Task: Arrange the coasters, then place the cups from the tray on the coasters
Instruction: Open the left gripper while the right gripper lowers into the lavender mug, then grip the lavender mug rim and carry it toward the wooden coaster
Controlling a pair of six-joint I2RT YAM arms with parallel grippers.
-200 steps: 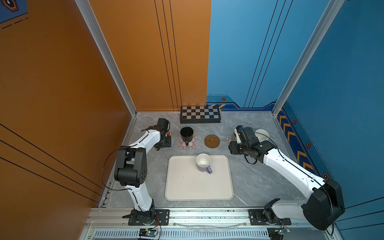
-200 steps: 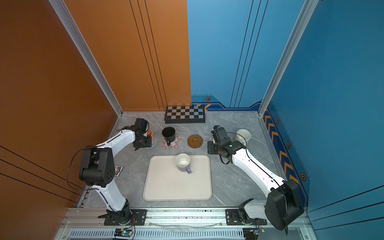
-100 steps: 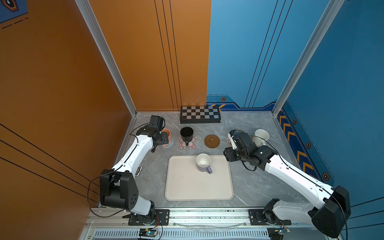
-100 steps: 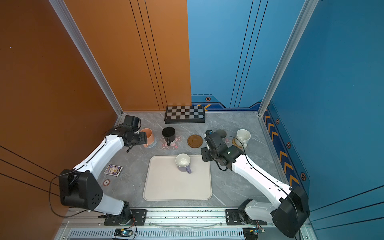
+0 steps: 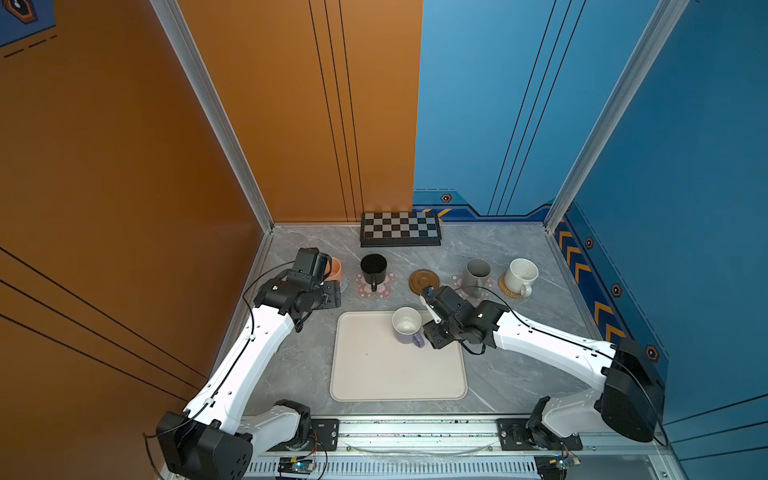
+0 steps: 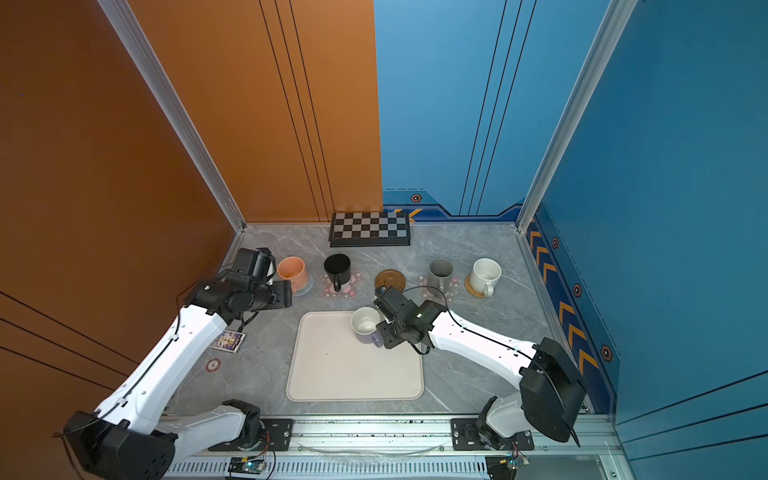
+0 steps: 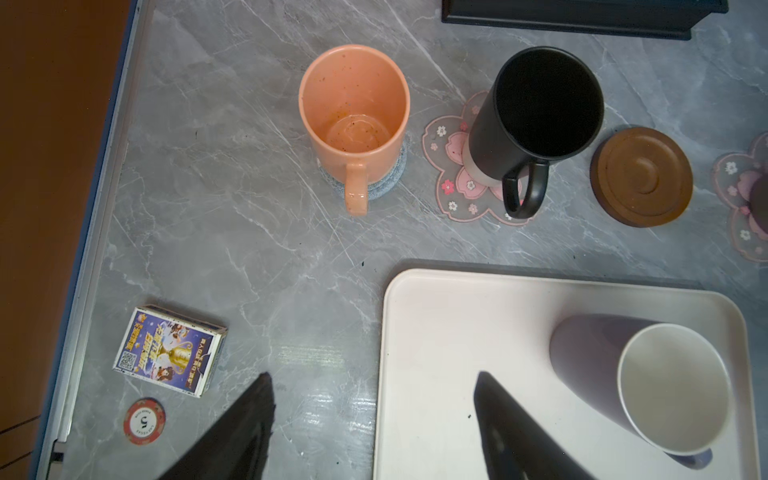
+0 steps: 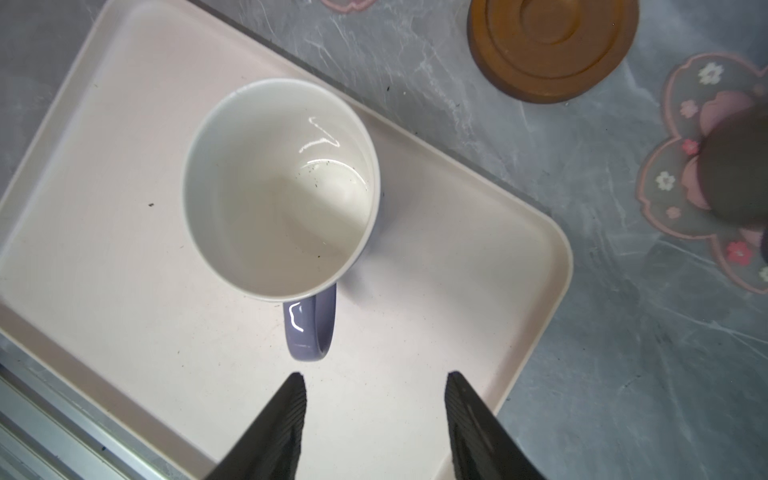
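Observation:
The lavender cup's handle [image 5: 418, 340] [image 8: 310, 328] is a narrow loop that sticks out toward the open fingers of my right gripper. I need to move that gripper down toward the tray and close its fingers around the handle.
A lavender cup [image 8: 282, 187] stands upright near the far edge of the cream tray [image 5: 395, 374], handle [image 8: 311, 328] facing my right gripper [image 8: 375, 376], which is open just short of it. My left gripper [image 7: 372, 377] hangs open and empty over the tray's left edge, apart from the orange cup [image 7: 353, 108] on the blue-grey coaster [image 7: 390, 178]. The black cup [image 5: 373, 268] and the grey cup [image 5: 476, 272] each sit on a pink flower coaster. The white speckled cup [image 5: 520, 276] rests on the rattan coaster [image 5: 505, 289]. The brown wooden coaster [image 5: 424, 281] is bare.
A checkerboard [image 5: 400, 228] lies against the back wall. A small card box [image 7: 170, 351] and a red poker chip [image 7: 143, 420] lie on the table left of the tray. Orange and blue walls close in the sides.
My left gripper let go of the orange cup, opened wider and drew back toward the front. My right arm swung from the grey cup over to the lavender cup's handle.

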